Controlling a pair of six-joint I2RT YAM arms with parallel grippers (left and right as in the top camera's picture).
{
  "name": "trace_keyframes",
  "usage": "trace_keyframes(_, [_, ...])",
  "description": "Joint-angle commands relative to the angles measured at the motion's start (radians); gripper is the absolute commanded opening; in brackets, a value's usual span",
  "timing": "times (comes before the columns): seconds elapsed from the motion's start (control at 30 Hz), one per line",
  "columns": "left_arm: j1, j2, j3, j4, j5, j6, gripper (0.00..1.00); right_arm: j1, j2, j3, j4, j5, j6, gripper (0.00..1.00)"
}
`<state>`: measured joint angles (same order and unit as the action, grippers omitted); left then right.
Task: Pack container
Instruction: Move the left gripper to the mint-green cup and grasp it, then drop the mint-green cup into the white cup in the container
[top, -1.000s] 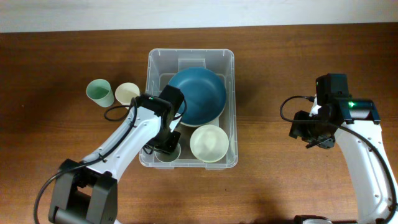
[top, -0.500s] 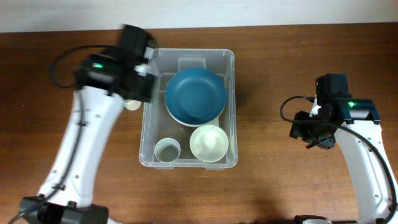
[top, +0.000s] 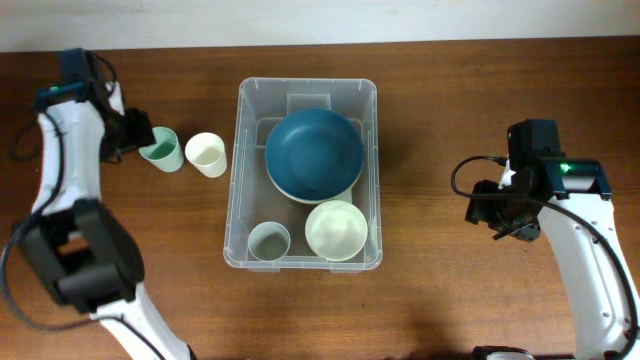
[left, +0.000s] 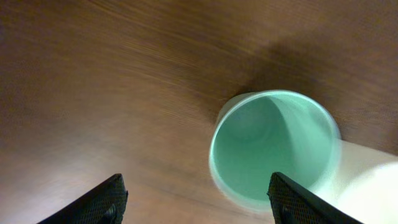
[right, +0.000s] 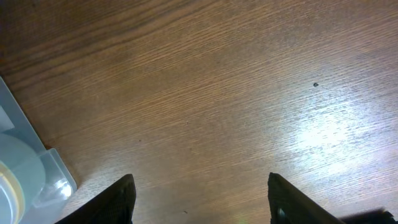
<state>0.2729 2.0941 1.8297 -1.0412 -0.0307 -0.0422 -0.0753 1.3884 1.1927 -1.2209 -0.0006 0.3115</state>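
The mint cup's rim is below my left gripper, which should go down onto it next, straddling the rim's side away from the cream cup that crowds the mint cup's other side.
The clear container (top: 240, 180) stands mid-table; its corner shows in the right wrist view (right: 53, 180). It holds a blue bowl (top: 313, 152), a cream bowl (top: 335, 230) and a grey-green cup (top: 268, 241). A mint cup (top: 160, 149) and a cream cup (top: 206, 154) stand left of it. My left gripper (top: 128, 138) is open just left of the mint cup, which shows between and ahead of its fingers (left: 199, 202) in the left wrist view (left: 273, 149). My right gripper (top: 500, 215) is open and empty over bare table (right: 199, 199), right of the container.
The white wall edge (top: 320, 20) runs along the far side of the brown wooden table (top: 450, 100). Bare wood lies between the container and my right arm.
My left arm has left the grey-green cup in the container's front left and swung out to the far left beside the mint cup. The right arm has not moved.
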Motion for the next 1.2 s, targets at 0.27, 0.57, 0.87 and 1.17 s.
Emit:
trace_keyframes(0.27, [-0.023, 0.187, 0.011, 0.064, 0.062, 0.012, 0.06, -0.005, -0.008, 0.003, 0.001, 0.012, -0.001, 0.64])
trace_keyframes(0.57, [-0.043, -0.011, 0.225, -0.179, 0.061, 0.012, 0.01, -0.005, -0.008, 0.003, 0.002, 0.012, -0.001, 0.64])
trace_keyframes(0.87, [-0.371, -0.242, 0.241, -0.481, 0.072, 0.025, 0.01, -0.005, -0.008, 0.003, 0.006, 0.012, -0.001, 0.64])
trace_keyframes(1.17, [-0.765, -0.242, -0.015, -0.51, -0.04, -0.056, 0.01, -0.005, -0.008, 0.003, 0.006, 0.013, -0.003, 0.64])
